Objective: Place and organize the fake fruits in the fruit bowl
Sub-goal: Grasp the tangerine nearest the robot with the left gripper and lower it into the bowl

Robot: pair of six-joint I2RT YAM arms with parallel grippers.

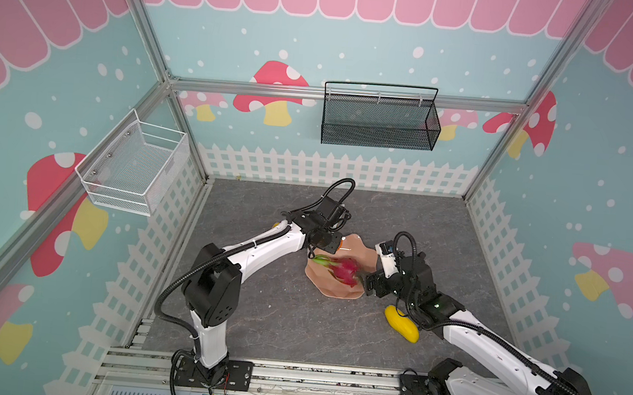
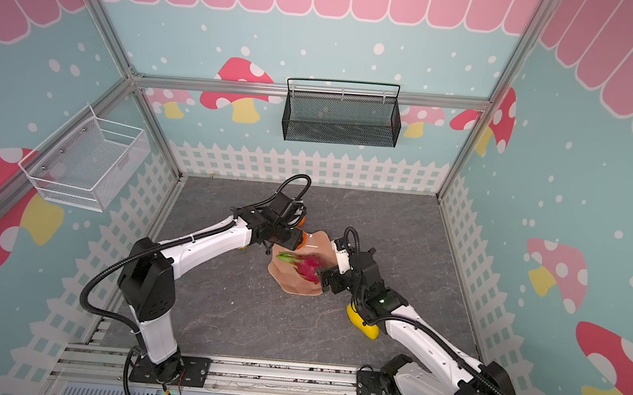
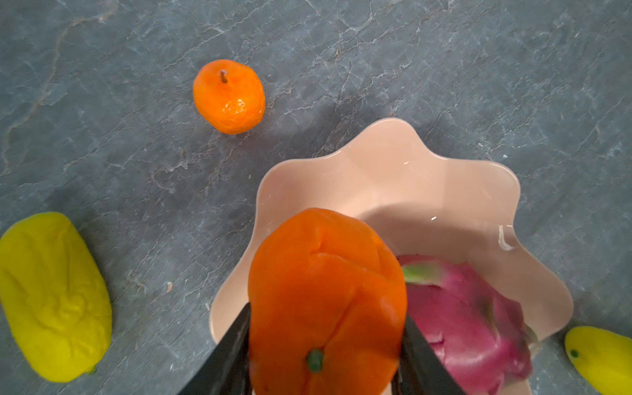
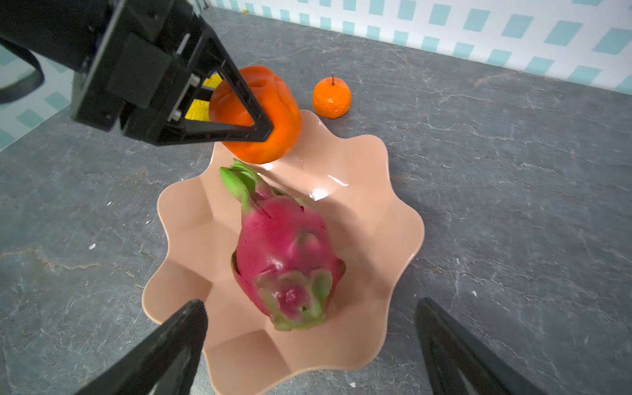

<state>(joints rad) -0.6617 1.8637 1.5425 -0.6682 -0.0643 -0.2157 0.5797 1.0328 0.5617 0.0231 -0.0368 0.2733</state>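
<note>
The bowl's far side (image 3: pixel 368 200), beside the dragon fruit, is empty. Next, my left gripper lowers the orange tangerine (image 3: pixel 325 273) into that part of the bowl and releases it there.
The peach-pink fruit bowl (image 1: pixel 361 253) (image 4: pixel 376 212) stands mid-table, and the magenta dragon fruit (image 1: pixel 344 269) (image 4: pixel 284 249) lies inside it. My left gripper (image 3: pixel 326 313) is shut on an orange tangerine (image 3: pixel 325 273) (image 4: pixel 284 113), which hangs over the bowl's rim on the far side. A second tangerine (image 3: pixel 229 97) (image 4: pixel 331 97) rests on the table just beyond the bowl. One yellow fruit (image 3: pixel 54 297) lies under my left arm. Another yellow fruit (image 1: pixel 401 323) (image 3: pixel 602 359) lies beside my right arm. My right gripper (image 4: pixel 309 307) stands open at the bowl's right rim, holding nothing.
A black mesh basket (image 1: pixel 380 122) hangs on the back wall and a white wire basket (image 1: pixel 133 167) on the left wall. The two arms meet over the bowl. Grey stone-patterned table (image 1: pixel 277 320) stretches in front of the bowl.
</note>
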